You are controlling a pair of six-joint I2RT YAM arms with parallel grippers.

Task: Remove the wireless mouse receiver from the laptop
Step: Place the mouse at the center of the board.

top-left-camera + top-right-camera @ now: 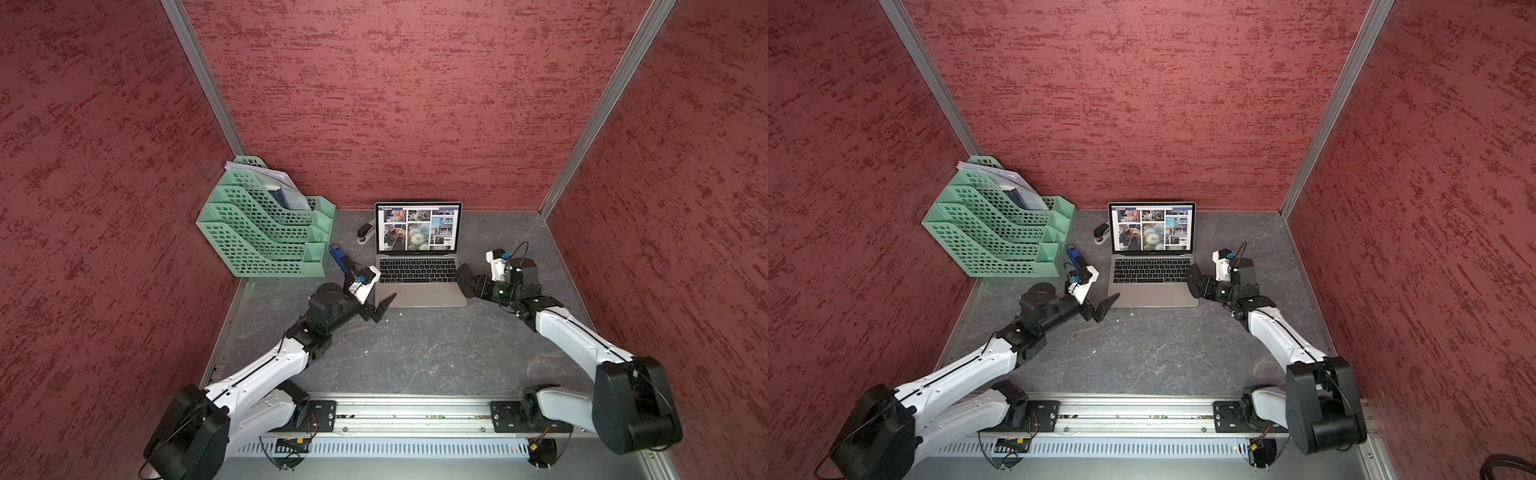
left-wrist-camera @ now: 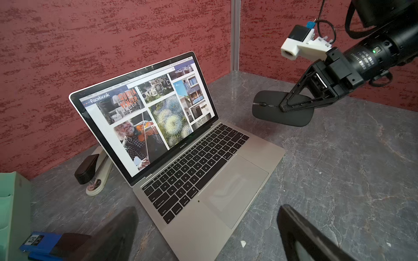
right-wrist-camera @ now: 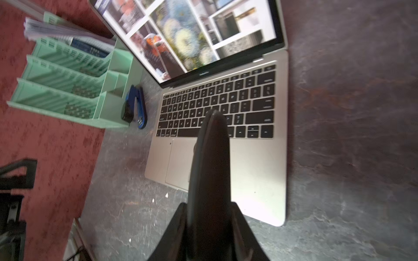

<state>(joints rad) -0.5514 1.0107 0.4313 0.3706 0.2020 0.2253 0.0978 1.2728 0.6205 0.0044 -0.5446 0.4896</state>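
Note:
The black oval mouse hangs at the laptop's edge, so my right gripper should next move away from the keyboard and down, and let the mouse go on the bare tabletop alongside (image 1: 476, 302) (image 3: 305, 163).
The laptop (image 1: 419, 293) (image 1: 1154, 293) stands open in the middle of the table, its screen showing a grid of photos. The wireless mouse receiver does not show in any view. My left gripper (image 1: 383, 307) (image 1: 1105, 306) (image 2: 208, 209) is open at the laptop's front left corner (image 2: 199, 228), with nothing between its fingers. My right gripper (image 1: 473, 283) (image 1: 1202, 286) (image 3: 209, 210) is shut on a black oval mouse (image 1: 464, 279) (image 2: 267, 115) (image 3: 210, 169), held just beside the laptop's right edge (image 3: 255, 171).
A green file organizer (image 1: 266, 232) with papers stands at the back left. A blue stapler (image 1: 337, 255) lies beside it, close to my left wrist. A black and white stapler (image 1: 365, 233) lies left of the screen. Red walls close in three sides.

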